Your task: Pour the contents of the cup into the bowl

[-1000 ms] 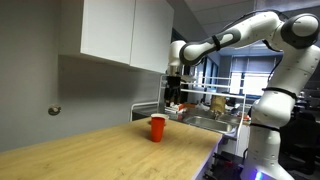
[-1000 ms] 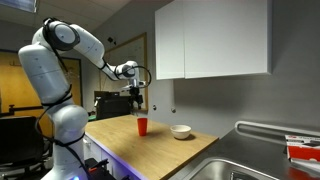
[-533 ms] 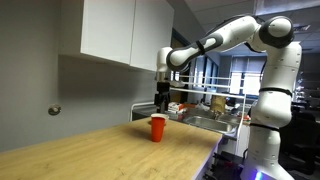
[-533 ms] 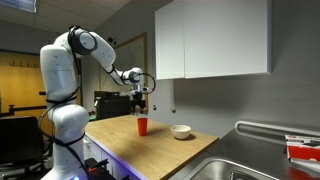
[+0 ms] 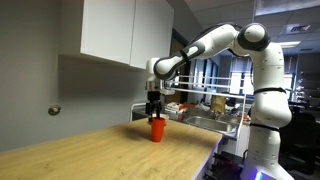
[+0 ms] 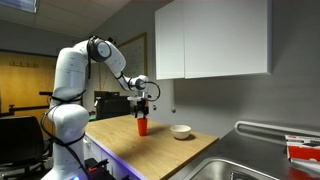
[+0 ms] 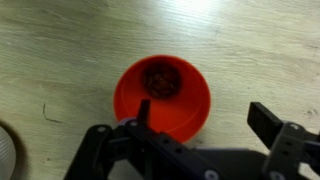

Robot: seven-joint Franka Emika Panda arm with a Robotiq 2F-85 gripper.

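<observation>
One finger hangs over the opening and the other over bare wood, so next I should move my gripper down to straddle the red-orange cup's rim (image 5: pixel 158 120) (image 7: pixel 209 104) and close on it.
The red-orange cup (image 7: pixel 162 95) stands upright on the wooden counter, with dark bits inside it. It shows in both exterior views (image 5: pixel 157 129) (image 6: pixel 142 126). My gripper (image 7: pixel 205 120) is open and hangs just above the cup, with one finger (image 7: pixel 143 115) over the cup's rim and the other finger (image 7: pixel 268 122) beside the cup over bare wood. In the exterior views the gripper (image 5: pixel 154 113) (image 6: pixel 143 108) is right over the cup. The pale bowl (image 6: pixel 181 131) sits on the counter apart from the cup; its edge shows at the wrist view's lower left corner (image 7: pixel 5 158).
The wooden counter (image 5: pixel 90 150) runs along a grey wall under white cabinets (image 6: pixel 210 40). A metal sink (image 6: pixel 225 165) lies at the counter's end, with white rails around it and items beside it.
The arm has swung across and down, bringing my gripper from above and beside the cup to directly over it. The cup and bowl have not moved.
</observation>
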